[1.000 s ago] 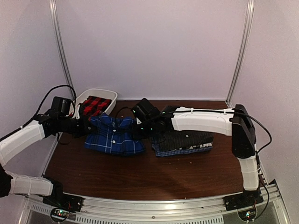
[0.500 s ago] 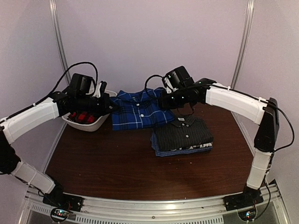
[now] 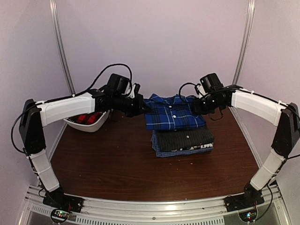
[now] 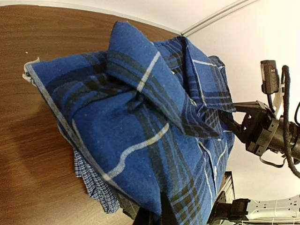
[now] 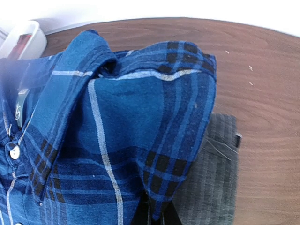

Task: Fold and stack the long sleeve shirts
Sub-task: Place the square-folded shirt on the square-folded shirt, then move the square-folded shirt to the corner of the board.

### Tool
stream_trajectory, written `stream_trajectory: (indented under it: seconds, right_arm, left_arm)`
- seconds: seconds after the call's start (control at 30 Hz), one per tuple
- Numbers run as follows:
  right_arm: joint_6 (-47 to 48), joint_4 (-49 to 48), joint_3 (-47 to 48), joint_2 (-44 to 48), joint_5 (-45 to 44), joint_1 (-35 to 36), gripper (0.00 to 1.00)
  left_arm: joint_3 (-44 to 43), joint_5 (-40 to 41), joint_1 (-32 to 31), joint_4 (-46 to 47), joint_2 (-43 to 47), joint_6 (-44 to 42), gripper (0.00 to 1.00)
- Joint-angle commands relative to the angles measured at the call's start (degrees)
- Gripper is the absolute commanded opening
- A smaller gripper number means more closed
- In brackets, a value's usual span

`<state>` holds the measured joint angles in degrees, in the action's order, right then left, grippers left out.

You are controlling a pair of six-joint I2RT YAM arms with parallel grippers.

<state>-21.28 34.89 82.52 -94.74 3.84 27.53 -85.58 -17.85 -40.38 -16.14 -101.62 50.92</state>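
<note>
The charcoal striped shirt point(image 3: 185, 138) below my right gripper will jut past the plaid shirt's edge, so I shift to the right in the top view, lower onto it and release.
The folded blue-and-black plaid shirt point(image 3: 172, 114) hangs in the air between both grippers, just above the back of the stack. My left gripper point(image 3: 140, 106) is shut on its left edge and my right gripper point(image 3: 199, 106) is shut on its right edge. In the left wrist view the plaid shirt point(image 4: 140, 140) fills about half the frame, as it does in the right wrist view point(image 5: 108, 131). Below it lies the dark charcoal striped shirt point(image 3: 185, 138), which also shows in the right wrist view point(image 5: 211, 178), on a small-check blue shirt point(image 3: 161, 151). The red-and-black plaid shirt point(image 3: 85, 118) sits in the tub.
The white plastic tub point(image 3: 89, 124) stands at the back left of the brown table point(image 3: 117, 168). Purple walls with white corner rails close the back and sides. Cables loop off both wrists.
Both grippers have carried the blue plaid shirt up and to the right, from the table left of the stack to above the stack.
</note>
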Motion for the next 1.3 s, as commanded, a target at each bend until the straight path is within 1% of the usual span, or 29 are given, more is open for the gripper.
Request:
stream_trajectory:
  seconds: [0.0,0.13,0.23,0.37,0.5,0.53,0.63,0.7,0.73,0.77,0.8,0.87,0.93,1.03,1.13,1.17,1.2,1.23,1.27]
  right_arm:
    - [1.8,-1.1,-5.2,5.6,-0.3,-4.8,0.00]
    - [2.3,-1.3,-10.1,9.3,1.3,-8.4,0.00]
    - [2.9,-1.6,-12.9,10.5,2.5,-10.4,0.00]
    - [3.3,-4.1,-17.3,10.1,4.1,-12.2,0.00]
    - [3.8,-7.0,-20.6,7.7,4.7,-14.3,0.01]
    - [3.9,-7.8,-21.3,7.2,4.7,-14.7,0.08]
    - [4.3,-8.3,-22.7,6.2,3.9,-15.3,0.23]
    - [4.4,-7.4,-22.8,6.5,3.5,-15.2,0.35]
    - [4.3,-7.1,-22.8,7.1,3.4,-15.2,0.41]
    - [4.2,-6.8,-22.8,8.0,3.3,-15.2,0.46]
    - [4.1,-6.2,-22.6,9.4,3.1,-15.2,0.50]
    - [3.9,-4.4,-22.0,12.0,1.7,-14.9,0.60]
    - [3.6,-2.8,-21.6,14.9,0.2,-14.3,0.67]
    - [2.9,-1.4,-21.7,18.9,-1.0,-12.4,0.76]
    - [1.6,-0.1,-22.2,21.3,-2.7,-8.2,0.83]
    - [1.0,0.2,-22.6,22.0,-3.4,-6.7,0.86]
    - [0.2,0.3,-23.2,22.8,-3.6,-4.9,0.94]
    - [-0.6,0.4,-23.7,23.5,-4.5,-3.3,0.99]
    - [-1.5,0.5,-24.2,24.3,-5.4,-1.2,1.00]
  left_arm:
    - [-5.8,-0.8,-2.7,4.2,-5.1,1.5,0.00]
    - [-9.2,-1.1,-4.7,4.4,-9.4,2.3,0.00]
    - [-9.6,-0.5,-5.5,4.7,-11.1,2.9,0.00]
    - [-6.3,1.6,-5.5,6.0,-12.5,3.5,0.00]
    - [-3.2,3.3,-5.4,7.7,-15.7,3.6,0.00]
    - [-2.3,3.0,-5.2,8.2,-16.9,3.7,0.00]
    - [-0.9,2.2,-5.1,9.3,-19.3,3.9,0.00]
    - [-0.1,2.0,-5.1,9.9,-19.9,4.3,0.00]
    - [0.1,2.3,-5.1,9.9,-19.9,4.2,0.05]
    - [0.1,2.4,-5.1,9.8,-19.7,4.2,0.12]
    - [-0.1,2.8,-5.1,9.5,-19.5,4.1,0.21]
    - [-0.6,3.6,-5.0,8.7,-18.5,3.5,0.33]
    - [-1.0,4.9,-4.9,7.9,-17.0,2.9,0.45]
    - [-1.0,6.2,-4.4,6.8,-14.0,1.8,0.58]
    - [-0.4,7.6,-3.9,5.8,-10.5,0.8,0.68]
    - [-0.2,8.0,-3.7,5.5,-9.5,0.4,0.87]
    - [-0.1,8.3,-3.7,5.1,-8.4,-0.2,0.96]
    - [0.1,8.6,-3.6,4.5,-7.3,-0.7,0.97]
    - [0.3,9.3,-3.6,3.9,-6.2,-1.3,0.98]
